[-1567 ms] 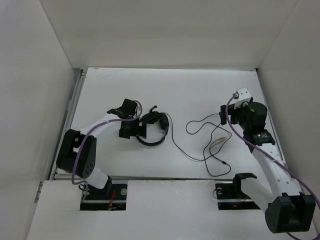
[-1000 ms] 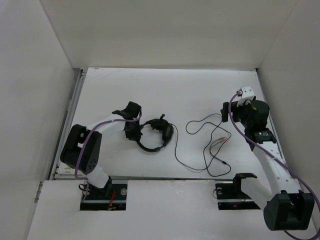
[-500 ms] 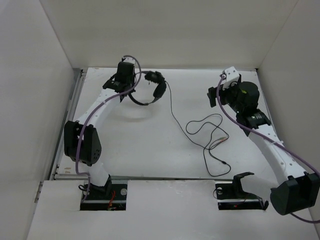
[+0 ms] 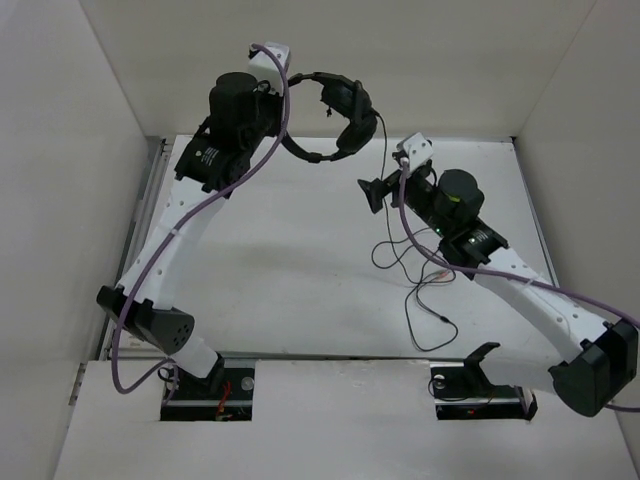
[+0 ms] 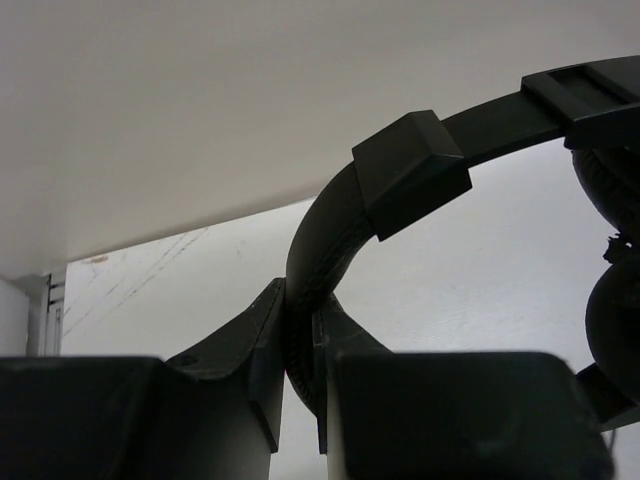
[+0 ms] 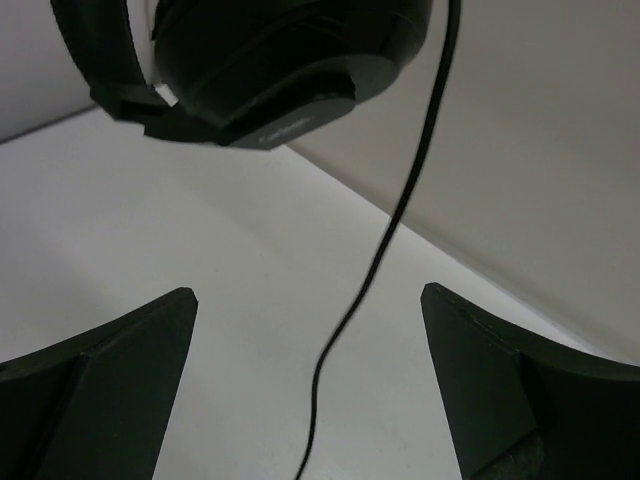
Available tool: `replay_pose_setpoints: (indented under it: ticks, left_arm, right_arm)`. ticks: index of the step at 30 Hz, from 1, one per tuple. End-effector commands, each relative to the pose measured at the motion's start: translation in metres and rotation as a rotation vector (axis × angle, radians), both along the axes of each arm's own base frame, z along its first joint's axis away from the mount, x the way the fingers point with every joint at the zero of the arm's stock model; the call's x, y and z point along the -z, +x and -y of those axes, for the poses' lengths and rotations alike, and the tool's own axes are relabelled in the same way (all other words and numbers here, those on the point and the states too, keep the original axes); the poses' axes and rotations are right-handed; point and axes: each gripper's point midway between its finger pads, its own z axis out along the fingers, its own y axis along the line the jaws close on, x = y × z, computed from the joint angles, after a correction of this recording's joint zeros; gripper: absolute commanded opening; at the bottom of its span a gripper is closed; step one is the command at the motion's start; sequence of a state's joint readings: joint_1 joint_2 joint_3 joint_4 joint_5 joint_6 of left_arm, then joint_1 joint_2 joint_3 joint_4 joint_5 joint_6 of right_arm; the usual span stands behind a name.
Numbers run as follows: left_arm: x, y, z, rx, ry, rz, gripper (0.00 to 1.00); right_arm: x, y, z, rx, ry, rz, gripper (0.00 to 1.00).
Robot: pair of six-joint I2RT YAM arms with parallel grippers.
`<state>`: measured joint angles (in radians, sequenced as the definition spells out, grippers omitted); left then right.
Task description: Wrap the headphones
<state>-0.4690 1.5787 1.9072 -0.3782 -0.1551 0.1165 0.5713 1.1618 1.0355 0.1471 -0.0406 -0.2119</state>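
I will lower my right gripper and close it on the lower hanging part of the cable [image 4: 387, 222] [image 6: 314, 400], which is below the gripper and not yet between my fingers.
The black headphones [image 4: 345, 110] hang high above the back of the table. My left gripper [image 4: 282, 120] is shut on their thin headband [image 5: 400, 170], which is pinched between the fingers [image 5: 300, 300]; an earcup [image 5: 610, 250] shows at the right edge. The thin black cable [image 4: 382, 150] drops from an earcup [image 6: 280, 60] to loose loops [image 4: 410, 250] on the table, ending in red and green plugs [image 4: 442, 285]. My right gripper [image 4: 375, 190] stands open just below the headphones. The hanging cable [image 6: 390, 230] runs between its spread fingers [image 6: 120, 350], apart from both.
White walls close in the table [image 4: 250, 260] at the back and on both sides, and a metal rail [image 4: 150, 200] runs along its left edge. Purple arm cables [image 4: 215, 200] trail along both arms. The arm bases sit at the near edge.
My left arm has lifted the headphones from the table up and toward the back wall, drawing the cable up. My right arm has swung left to stand under them, around the hanging cable.
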Motion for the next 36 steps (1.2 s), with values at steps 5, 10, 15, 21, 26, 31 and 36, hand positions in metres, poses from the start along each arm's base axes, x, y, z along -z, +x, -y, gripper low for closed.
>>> replay_pose_setpoints:
  ticks: [5, 10, 15, 21, 26, 31, 36]
  left_arm:
    - [-0.074, -0.054, 0.002, 0.132, -0.145, 0.097, 0.00]
    - [-0.100, -0.068, -0.013, 0.139, -0.224, 0.121, 0.00]
    - [-0.128, -0.082, -0.021, 0.157, -0.304, 0.148, 0.00]
    - [-0.164, -0.096, -0.037, 0.175, -0.437, 0.183, 0.00]
    - [-0.177, -0.102, -0.052, 0.171, -0.499, 0.196, 0.00]
    - [-0.172, -0.097, -0.063, 0.133, -0.493, 0.196, 0.00]
    - [-0.143, -0.072, -0.064, 0.059, -0.451, 0.151, 0.00]
  right_arm:
    - [-0.059, 0.026, -0.025, 0.001, 0.152, 0.192, 1.00]
    - [-0.025, 0.030, -0.034, -0.018, 0.141, 0.158, 1.00]
    - [0.007, 0.008, -0.038, -0.107, 0.143, 0.154, 0.92]
    - [0.055, -0.025, -0.048, -0.250, 0.166, 0.049, 0.80]
    - [0.085, -0.046, -0.053, -0.357, 0.134, -0.017, 0.56]
    - [0.092, -0.061, -0.043, -0.399, 0.091, -0.091, 0.00]
    - [0.071, -0.053, -0.018, -0.341, -0.012, -0.101, 0.00]
